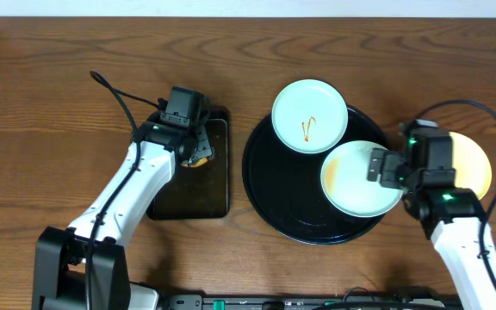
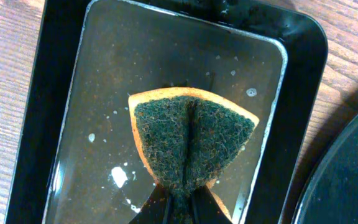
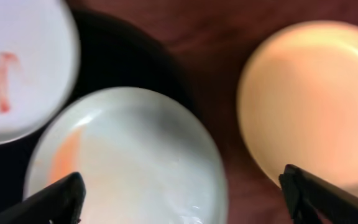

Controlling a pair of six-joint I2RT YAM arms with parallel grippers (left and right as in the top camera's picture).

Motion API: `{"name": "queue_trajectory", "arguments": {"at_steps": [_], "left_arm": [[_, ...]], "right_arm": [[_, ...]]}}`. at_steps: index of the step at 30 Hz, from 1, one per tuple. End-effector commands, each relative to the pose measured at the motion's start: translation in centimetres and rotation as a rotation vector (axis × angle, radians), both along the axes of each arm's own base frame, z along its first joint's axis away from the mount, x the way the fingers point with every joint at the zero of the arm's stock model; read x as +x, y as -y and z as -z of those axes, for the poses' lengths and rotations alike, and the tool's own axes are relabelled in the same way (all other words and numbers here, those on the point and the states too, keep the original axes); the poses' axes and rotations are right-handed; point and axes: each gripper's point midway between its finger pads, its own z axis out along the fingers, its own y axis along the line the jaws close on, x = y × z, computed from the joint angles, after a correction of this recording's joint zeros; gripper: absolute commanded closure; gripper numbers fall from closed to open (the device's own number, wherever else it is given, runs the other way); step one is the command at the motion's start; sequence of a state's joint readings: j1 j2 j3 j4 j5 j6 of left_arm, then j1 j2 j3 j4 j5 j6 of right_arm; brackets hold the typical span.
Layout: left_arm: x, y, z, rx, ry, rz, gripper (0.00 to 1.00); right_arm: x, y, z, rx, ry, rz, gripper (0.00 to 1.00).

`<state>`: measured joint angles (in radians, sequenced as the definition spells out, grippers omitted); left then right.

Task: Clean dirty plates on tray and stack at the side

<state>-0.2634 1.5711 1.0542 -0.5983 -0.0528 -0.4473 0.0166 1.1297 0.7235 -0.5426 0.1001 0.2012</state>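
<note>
My right gripper moves down and toward the pale yellow plate [image 1: 472, 164] next, onto the second mint plate's rim there, since it juts past the round tray.
A mint-green plate [image 1: 309, 116] with an orange-brown sauce squiggle sits at the back of the round black tray [image 1: 274, 185]; it also shows in the right wrist view [image 3: 17, 68]. A second mint plate [image 1: 356, 181] with a faint orange smear lies at the tray's right rim [image 3: 129, 155]. A pale yellow plate [image 1: 472, 164] lies on the bare wood to the right of the tray [image 3: 316, 99]. My right gripper [image 1: 386, 168] is open above the second mint plate's right edge [image 3: 182, 199], holding nothing. My left gripper [image 1: 196, 151] is shut on a sponge [image 2: 191, 140].
The sponge, green scrub side up with an orange edge, hangs over a small rectangular black tray [image 1: 188, 202] holding wet flecks [image 2: 30, 124]. The round tray's rim [image 2: 347, 180] lies just to its right. Cables run over the table at the left.
</note>
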Motion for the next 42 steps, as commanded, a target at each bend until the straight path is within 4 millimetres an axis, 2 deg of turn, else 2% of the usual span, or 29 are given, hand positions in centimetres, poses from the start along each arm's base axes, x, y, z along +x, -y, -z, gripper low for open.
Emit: {"name": "queue_trajectory", "arguments": {"at_steps": [1, 4, 7, 9, 18, 22, 25, 27, 29, 34, 42], "left_arm": [[-0.2, -0.5, 0.5, 0.023, -0.016, -0.002, 0.92], [-0.2, -0.5, 0.5, 0.023, -0.018, -0.002, 0.92], [-0.2, -0.5, 0.5, 0.023, -0.018, -0.001, 0.92], [-0.2, -0.5, 0.5, 0.023, -0.017, -0.002, 0.92], [-0.3, -0.5, 0.5, 0.023, -0.020, -0.001, 0.92], [-0.3, -0.5, 0.5, 0.023, -0.021, -0.002, 0.92], [-0.3, -0.5, 0.5, 0.024, -0.021, -0.002, 0.92], [-0.4, -0.5, 0.5, 0.024, -0.022, -0.001, 0.92], [-0.4, -0.6, 0.5, 0.024, -0.024, -0.002, 0.92], [-0.4, -0.6, 0.6, 0.024, -0.024, -0.002, 0.92], [-0.4, -0.6, 0.5, 0.024, -0.024, -0.002, 0.92]], "right_arm": [[-0.3, 1.4, 1.1, 0.115, -0.050, 0.095, 0.10], [-1.3, 2.8, 2.9, 0.158, -0.131, 0.156, 0.20], [-1.7, 3.5, 4.5, 0.189, -0.185, 0.204, 0.25], [-1.5, 3.1, 5.2, 0.230, -0.204, 0.189, 0.32], [-1.7, 2.2, 8.4, 0.289, -0.305, 0.181, 0.48], [-1.7, 1.9, 8.9, 0.307, -0.320, 0.175, 0.62], [-1.5, 1.9, 8.7, 0.305, -0.307, 0.173, 0.78], [-1.3, 2.0, 8.4, 0.303, -0.295, 0.171, 0.92], [-1.2, 2.0, 8.1, 0.301, -0.281, 0.169, 0.99], [-0.6, 2.1, 6.3, 0.279, -0.216, 0.136, 0.99], [1.3, 1.1, 1.0, 0.195, -0.003, -0.032, 0.99]]}}
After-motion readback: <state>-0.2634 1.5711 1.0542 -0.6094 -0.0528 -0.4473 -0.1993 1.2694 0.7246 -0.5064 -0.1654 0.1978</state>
